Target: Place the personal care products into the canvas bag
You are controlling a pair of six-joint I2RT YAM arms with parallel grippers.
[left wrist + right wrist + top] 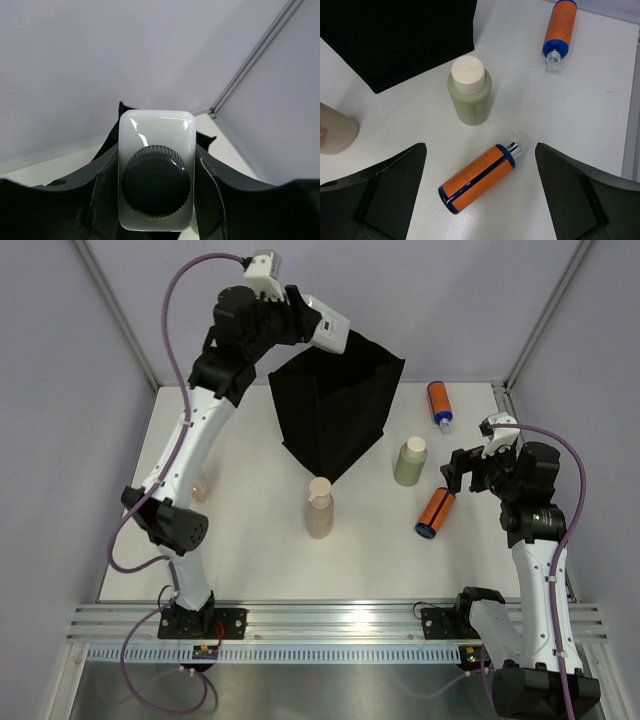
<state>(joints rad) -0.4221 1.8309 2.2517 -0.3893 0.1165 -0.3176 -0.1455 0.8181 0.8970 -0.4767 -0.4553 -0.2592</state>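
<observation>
The bag's opening is below my left gripper and to its right in the top view. My left gripper needs to move there, tilt downward, lower and release.
The black canvas bag stands upright at the back centre. My left gripper is shut on a whitish bottle with a black cap, held above the bag's far left rim. My right gripper is open and empty, and hovers over an orange bottle with blue ends and a clear cap that lies on the table. An olive-green bottle stands right of the bag and shows in the right wrist view. A second orange bottle lies at the far right. A tan bottle stands in front of the bag.
A small pale bottle stands partly hidden behind my left arm. The table's right edge and a metal frame post lie close to the far orange bottle. The bag's corner fills the upper left of the right wrist view.
</observation>
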